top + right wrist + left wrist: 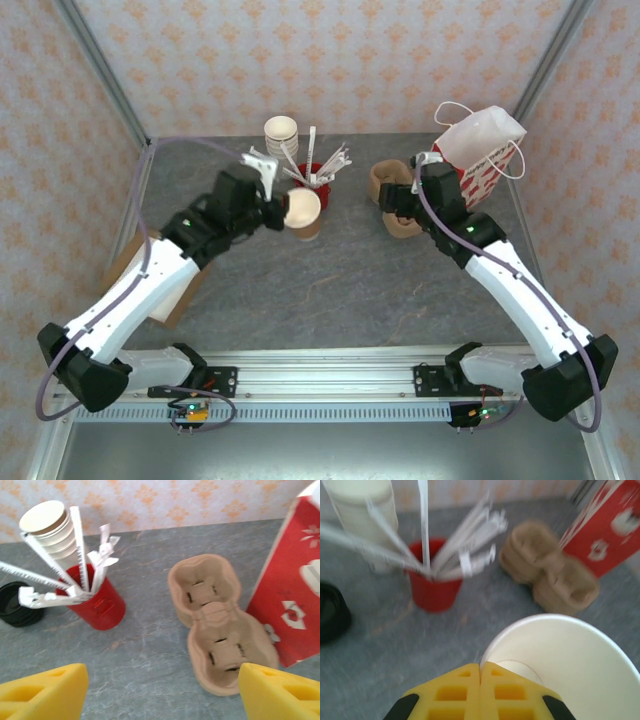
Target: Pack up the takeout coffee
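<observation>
I should move my left gripper back and down to stand the cup before I let go of the rim of the paper cup (303, 213).
My left gripper (283, 212) is shut on the rim of a lidless paper cup (303, 213), held tilted above the table in front of the red cup. In the left wrist view the yellow fingers (465, 690) pinch the white cup's (570, 665) near wall, one inside and one outside. The lidded takeout coffee is out of view. Loose black lids (17, 605) lie left of the red cup. My right gripper (402, 203) hangs open over the brown two-cup carrier (215, 620), with nothing between its fingers (45, 690).
A red cup of wrapped straws (314, 180) stands mid-back, with a stack of cream cups (281, 135) behind it. A red-and-white paper bag (480, 150) leans at the back right beside the carrier (405, 228). A cardboard piece (150, 270) lies at the left edge.
</observation>
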You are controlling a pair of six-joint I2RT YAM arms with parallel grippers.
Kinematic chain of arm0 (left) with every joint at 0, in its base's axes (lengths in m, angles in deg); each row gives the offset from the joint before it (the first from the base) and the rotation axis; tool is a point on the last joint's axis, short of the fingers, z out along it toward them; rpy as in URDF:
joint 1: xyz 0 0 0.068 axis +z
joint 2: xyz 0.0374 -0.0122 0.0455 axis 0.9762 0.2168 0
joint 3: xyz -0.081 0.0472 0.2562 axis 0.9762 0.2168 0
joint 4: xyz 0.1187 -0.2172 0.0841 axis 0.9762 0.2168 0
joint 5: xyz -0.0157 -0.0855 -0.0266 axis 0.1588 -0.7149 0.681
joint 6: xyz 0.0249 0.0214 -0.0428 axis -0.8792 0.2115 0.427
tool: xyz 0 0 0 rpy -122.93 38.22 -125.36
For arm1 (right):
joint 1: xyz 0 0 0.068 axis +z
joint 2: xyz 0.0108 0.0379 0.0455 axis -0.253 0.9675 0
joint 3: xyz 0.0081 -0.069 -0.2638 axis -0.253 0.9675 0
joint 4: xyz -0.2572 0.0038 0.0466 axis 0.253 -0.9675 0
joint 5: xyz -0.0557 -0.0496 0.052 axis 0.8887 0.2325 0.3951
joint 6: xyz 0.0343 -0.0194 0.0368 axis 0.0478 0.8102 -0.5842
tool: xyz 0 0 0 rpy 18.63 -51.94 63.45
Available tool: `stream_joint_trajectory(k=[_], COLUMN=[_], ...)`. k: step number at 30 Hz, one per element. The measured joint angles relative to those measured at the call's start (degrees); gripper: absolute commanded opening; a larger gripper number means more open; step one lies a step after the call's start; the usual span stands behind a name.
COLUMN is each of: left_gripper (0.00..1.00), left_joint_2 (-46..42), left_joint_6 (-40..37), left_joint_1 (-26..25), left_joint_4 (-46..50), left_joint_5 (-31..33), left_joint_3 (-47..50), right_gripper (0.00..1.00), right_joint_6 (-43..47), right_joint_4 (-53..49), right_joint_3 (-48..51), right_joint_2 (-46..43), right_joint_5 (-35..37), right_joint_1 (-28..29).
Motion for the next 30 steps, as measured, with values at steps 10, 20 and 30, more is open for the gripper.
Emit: stream_joint_trajectory(k=[10,20,30], left_gripper=[0.0,0.38,0.49], left_joint_2=[10.93,13.22,0.44], left_joint_6=[3.52,5.79,5.42], left_joint_1=[-10.54,-11.74,-3.41], left_joint_4=[-18.18,-26.91,-16.5], left_joint_5=[6.1,8.35,10.71], left_joint_3=[19.17,23.37,15.8], right_gripper=[0.8,0.8,0.79], right_joint_6=[-0.66,-1.11,-0.57], right_joint_4=[-0.11,-0.39,0.5], right_joint_3=[5.95,6.69,6.69], right_joint_2=[-0.63,-0.48,-0.52], right_joint_5=[-0.15,-1.57,-3.39], right_joint_1=[-1.44,-1.44,0.81])
